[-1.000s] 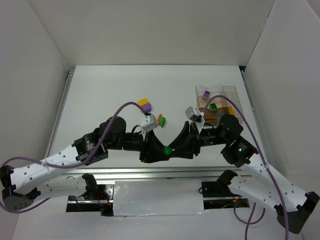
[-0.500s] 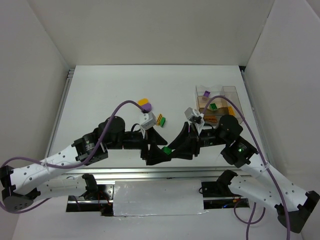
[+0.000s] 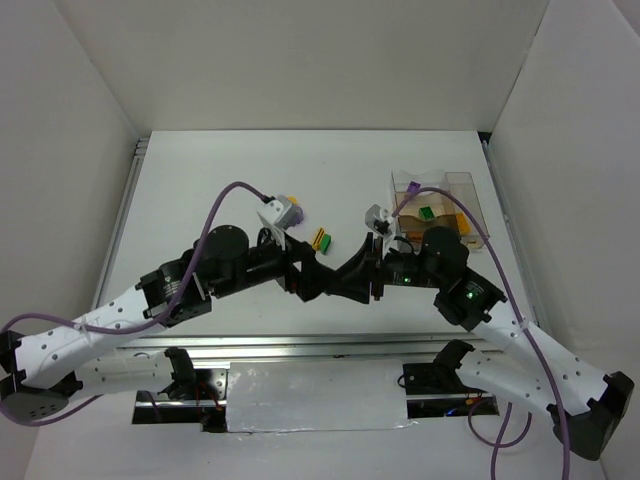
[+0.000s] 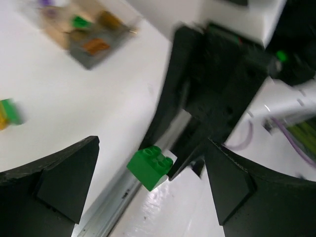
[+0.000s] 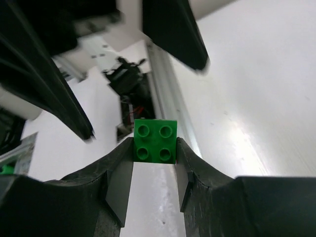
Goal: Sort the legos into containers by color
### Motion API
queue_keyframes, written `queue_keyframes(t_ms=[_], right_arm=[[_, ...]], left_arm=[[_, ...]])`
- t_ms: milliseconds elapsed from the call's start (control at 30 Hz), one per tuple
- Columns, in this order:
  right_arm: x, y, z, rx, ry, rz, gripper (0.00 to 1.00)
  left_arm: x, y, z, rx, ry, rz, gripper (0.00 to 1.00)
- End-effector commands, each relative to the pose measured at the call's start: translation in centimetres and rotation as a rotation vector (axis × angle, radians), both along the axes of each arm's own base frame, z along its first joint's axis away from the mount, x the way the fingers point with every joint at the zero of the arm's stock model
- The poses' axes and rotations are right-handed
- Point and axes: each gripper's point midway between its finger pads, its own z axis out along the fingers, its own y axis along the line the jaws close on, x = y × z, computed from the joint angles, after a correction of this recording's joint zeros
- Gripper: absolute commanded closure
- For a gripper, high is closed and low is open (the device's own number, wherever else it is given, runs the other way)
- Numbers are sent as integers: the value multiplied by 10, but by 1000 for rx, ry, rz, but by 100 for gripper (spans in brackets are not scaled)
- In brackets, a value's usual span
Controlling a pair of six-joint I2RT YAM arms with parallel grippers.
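Note:
The tan container (image 3: 470,190) already has a green lego in it. I will move my right gripper to the right in the top view, over the tan container, and let go.
A small green lego (image 5: 155,140) is pinched between the fingers (image 5: 118,168) of my right gripper (image 5: 154,150), which is shut on it above the table. My left gripper (image 4: 148,192) stands wide open around that brick (image 4: 150,167) without touching it. In the top view the two grippers meet tip to tip, left (image 3: 316,281) and right (image 3: 350,281), and the brick is hidden there. The clear, tan and gray containers at the right hold purple (image 3: 411,187), green (image 3: 427,212) and orange (image 3: 455,225) legos, in that order. A green and yellow stack (image 3: 321,239) lies on the table.
A purple and yellow lego (image 3: 293,210) lies behind the left wrist camera, partly hidden. The table's metal front rail (image 3: 300,345) runs just below the grippers. White walls close in the table on the left, back and right.
My left gripper has opened and let go of the green lego, which stays in the right gripper. Both grippers have moved away from the front rail, toward the table's middle.

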Motion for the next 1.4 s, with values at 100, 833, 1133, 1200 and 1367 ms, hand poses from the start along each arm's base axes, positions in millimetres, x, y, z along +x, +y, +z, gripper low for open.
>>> queue_keyframes(t_ms=[100, 833, 1133, 1200, 1367], right_arm=[[67, -13, -58, -159, 77, -360, 100], [304, -266, -148, -612, 526, -1625, 99], [329, -287, -184, -707, 591, -1639, 85], [334, -284, -187, -692, 591, -1624, 83], [347, -280, -194, -693, 610, -1595, 72]], left_arm=[[72, 60, 10, 56, 75, 572, 0], [84, 90, -66, 301, 154, 655, 0], [91, 101, -85, 342, 192, 701, 0], [94, 103, -89, 346, 204, 713, 1], [102, 104, -99, 355, 244, 710, 1]])
